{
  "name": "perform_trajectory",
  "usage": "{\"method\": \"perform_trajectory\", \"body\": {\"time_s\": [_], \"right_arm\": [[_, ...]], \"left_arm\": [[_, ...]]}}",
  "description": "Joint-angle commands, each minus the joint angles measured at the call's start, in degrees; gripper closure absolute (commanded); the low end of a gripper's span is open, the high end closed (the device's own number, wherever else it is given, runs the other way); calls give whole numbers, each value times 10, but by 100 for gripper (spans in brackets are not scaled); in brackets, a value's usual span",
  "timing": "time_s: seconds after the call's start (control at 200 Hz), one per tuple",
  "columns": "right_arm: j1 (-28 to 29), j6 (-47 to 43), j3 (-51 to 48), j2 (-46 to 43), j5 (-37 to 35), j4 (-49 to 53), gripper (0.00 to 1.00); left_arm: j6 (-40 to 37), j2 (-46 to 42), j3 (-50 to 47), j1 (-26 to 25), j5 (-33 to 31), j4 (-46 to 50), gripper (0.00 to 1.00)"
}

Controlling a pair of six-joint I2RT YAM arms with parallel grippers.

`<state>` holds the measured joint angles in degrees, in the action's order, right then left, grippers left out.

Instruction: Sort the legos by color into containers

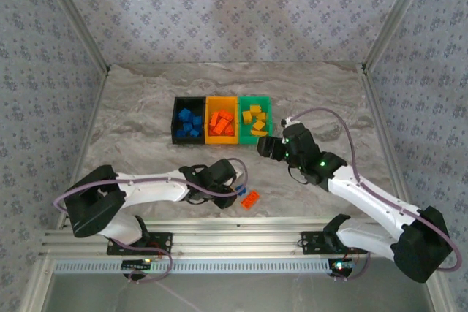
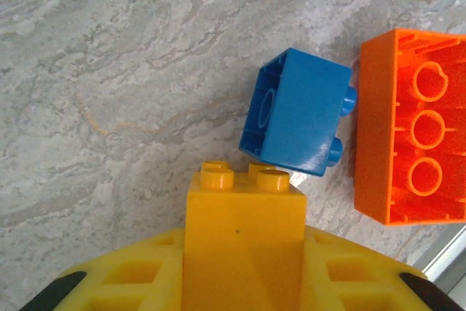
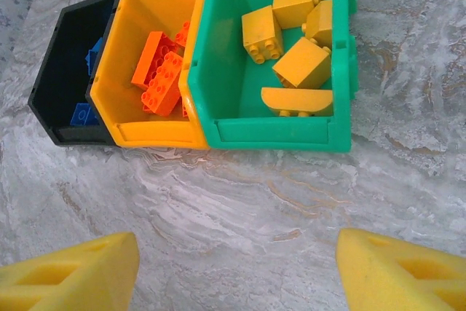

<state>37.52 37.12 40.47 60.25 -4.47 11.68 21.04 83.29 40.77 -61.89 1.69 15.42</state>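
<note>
I will next lift the yellow lego with my left gripper and carry it over the green container [image 3: 284, 135], which stands outward of the gripper. I will let go of it there, since yellow legos fill that container.
My left gripper [image 2: 244, 260] is shut on a yellow lego [image 2: 244, 213], studs pointing away, low over the table. Just beyond it a blue lego [image 2: 298, 111] lies on its side against a long orange lego [image 2: 415, 129]. From above, the left gripper [image 1: 231, 183] sits beside the blue lego [image 1: 240, 190] and the orange lego [image 1: 251, 199]. The containers stand in a row: black [image 1: 175, 118] with blue legos, orange-yellow [image 1: 221, 139] with orange ones, green [image 1: 269, 115] with yellow ones. My right gripper [image 1: 267, 146] is open and empty before the green container [image 3: 284, 135].
The right wrist view has the orange-yellow container [image 3: 149, 134] and black container [image 3: 51, 85] left of the green one, with bare marble table [image 3: 240, 209] between the fingers [image 3: 73, 278]. A metal rail [image 1: 241, 235] runs along the near table edge, close to the loose legos.
</note>
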Motion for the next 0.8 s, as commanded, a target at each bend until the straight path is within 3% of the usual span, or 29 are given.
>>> {"method": "perform_trajectory", "body": {"time_s": [0.0, 0.105, 0.21, 0.49, 0.66, 0.745, 0.795], "right_arm": [[-6, 15, -13, -22, -14, 12, 26], [-9, 19, -25, -32, -14, 18, 26], [-9, 30, -40, -37, -17, 25, 26], [-8, 56, -88, -75, -20, 48, 26], [-3, 61, -107, -108, -19, 72, 26], [-1, 62, -115, -125, -18, 80, 26], [1, 61, -118, -131, -14, 82, 26]], "left_arm": [[3, -45, 37, -2, -10, 23, 74], [0, -59, 85, 10, -25, 25, 74], [-3, -19, 163, 52, -30, 22, 75], [-10, 228, 434, 140, -66, 64, 79], [8, 338, 558, 168, -89, 106, 81], [15, 376, 611, 171, -97, 126, 78], [17, 395, 638, 171, -98, 136, 70]]}}
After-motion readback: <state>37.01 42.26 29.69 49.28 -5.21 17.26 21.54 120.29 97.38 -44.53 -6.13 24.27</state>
